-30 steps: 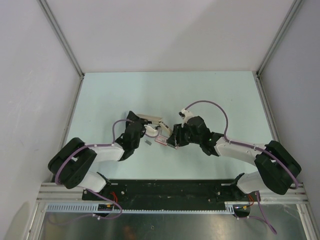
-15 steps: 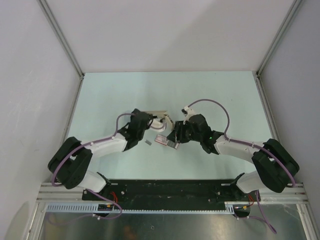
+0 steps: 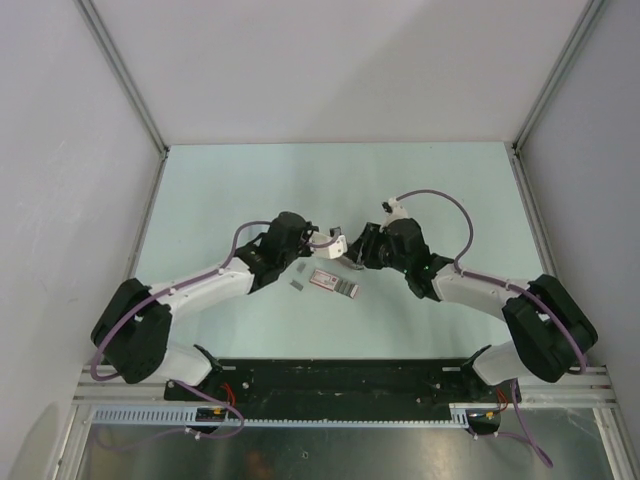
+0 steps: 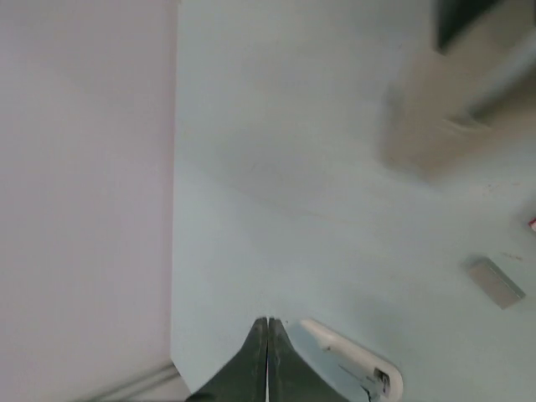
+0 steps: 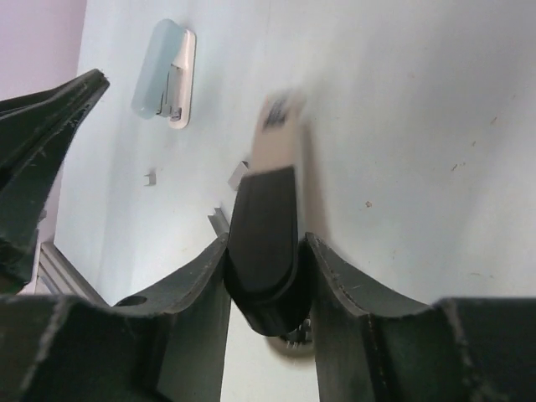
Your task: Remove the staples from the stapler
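My right gripper will next carry the stapler (image 5: 261, 209) outward to bare tabletop, away from the staple strips and the box, then lower it there and let it go.
My right gripper (image 5: 266, 239) is shut on the black part of the stapler (image 5: 261, 209). The stapler's beige end sticks out past the fingertips and is blurred. In the top view that gripper (image 3: 355, 254) hangs over the middle of the table. My left gripper (image 4: 266, 322) is shut with nothing between its fingers, and faces the right one from the left (image 3: 313, 243). Short grey strips of staples (image 3: 297, 285) lie loose on the table; the left wrist view shows one strip (image 4: 496, 281) and the right wrist view another (image 5: 218, 223). The stapler shows as a beige blur (image 4: 444, 117) in the left wrist view.
A flat pink-and-white box (image 3: 333, 282) lies just nearer than the two grippers. A pale elongated piece (image 5: 164, 71), white below and light blue on top, rests on the table beside my left fingertips (image 4: 352, 362). Walls close in the pale green table (image 3: 250, 190) on three sides.
Both grippers have moved away from the near edge. My left gripper has come off the stapler and shut. The stapler now sits in the right gripper alone, and the box lies uncovered.
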Robot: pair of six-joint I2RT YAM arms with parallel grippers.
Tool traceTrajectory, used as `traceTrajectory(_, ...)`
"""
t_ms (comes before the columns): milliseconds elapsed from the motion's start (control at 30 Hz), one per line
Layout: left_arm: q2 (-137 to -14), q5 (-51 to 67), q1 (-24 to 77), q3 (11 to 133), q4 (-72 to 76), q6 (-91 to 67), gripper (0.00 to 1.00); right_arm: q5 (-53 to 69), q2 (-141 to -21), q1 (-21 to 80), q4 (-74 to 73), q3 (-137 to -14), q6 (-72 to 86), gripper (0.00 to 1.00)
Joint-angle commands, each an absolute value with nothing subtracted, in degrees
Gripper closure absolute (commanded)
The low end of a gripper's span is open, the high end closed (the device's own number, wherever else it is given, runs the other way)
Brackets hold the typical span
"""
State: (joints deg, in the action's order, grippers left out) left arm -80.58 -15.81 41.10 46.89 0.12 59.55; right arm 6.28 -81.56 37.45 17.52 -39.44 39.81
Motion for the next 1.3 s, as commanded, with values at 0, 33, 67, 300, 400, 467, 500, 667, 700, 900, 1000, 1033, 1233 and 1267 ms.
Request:
traceTrajectory(0,-79.4,-11.8,40.6,52.3,-3.4,50.9,1.00,5.8,-81.3,37.8,24.2,-43.8,42.0,1.00)
traceTrajectory(33,-79.7,-10.8,40.6,53.2,-4.8,48.9,1.00,5.7,-81.7,37.8,24.5,-44.8,42.2,1.00)
traceTrajectory(67,-80.1,-9.7,40.6,54.0,-6.1,47.1,1.00,5.5,-82.1,37.9,24.6,-45.9,42.4,1.00)
traceTrajectory(300,-80.8,-3.1,37.2,60.4,-12.1,34.7,1.00,2.0,-85.2,38.1,20.9,-52.9,37.6,1.00)
traceTrajectory(400,-80.8,-0.8,34.6,63.0,-14.4,30.9,1.00,0.5,-86.9,37.6,20.3,-55.2,35.0,1.00)
traceTrajectory(467,-80.5,1.1,33.2,63.9,-15.5,28.9,1.00,-2.3,-88.3,37.4,20.5,-57.1,32.7,1.00)
traceTrajectory(500,-80.2,1.9,32.7,64.1,-15.9,28.0,1.00,-4.1,-89.1,37.4,20.9,-58.1,31.7,1.00)
traceTrajectory(667,-78.8,7.0,29.0,65.9,-19.5,21.9,1.00,-15.5,-96.4,38.1,26.5,-62.1,24.9,1.00)
traceTrajectory(700,-78.6,8.1,27.9,66.3,-20.5,20.7,1.00,-17.4,-98.2,38.2,28.3,-62.9,23.4,1.00)
traceTrajectory(900,-76.7,13.6,21.7,65.9,-24.1,16.8,1.00,-24.9,-108.0,38.7,37.1,-69.9,16.3,1.00)
traceTrajectory(1000,-75.3,14.8,19.4,64.6,-24.8,16.5,1.00,-29.2,-112.8,39.6,39.8,-75.1,11.5,1.00)
traceTrajectory(1033,-74.9,15.1,18.7,64.2,-25.0,16.4,1.00,-30.5,-114.4,39.9,40.6,-76.7,9.7,1.00)
traceTrajectory(1233,-72.8,16.5,15.9,63.3,-26.4,16.1,1.00,-35.6,-124.3,41.5,42.1,-87.7,0.8,1.00)
traceTrajectory(1267,-72.6,16.5,15.6,63.2,-26.5,16.2,1.00,-36.0,-125.8,41.6,41.2,-89.3,-0.2,1.00)
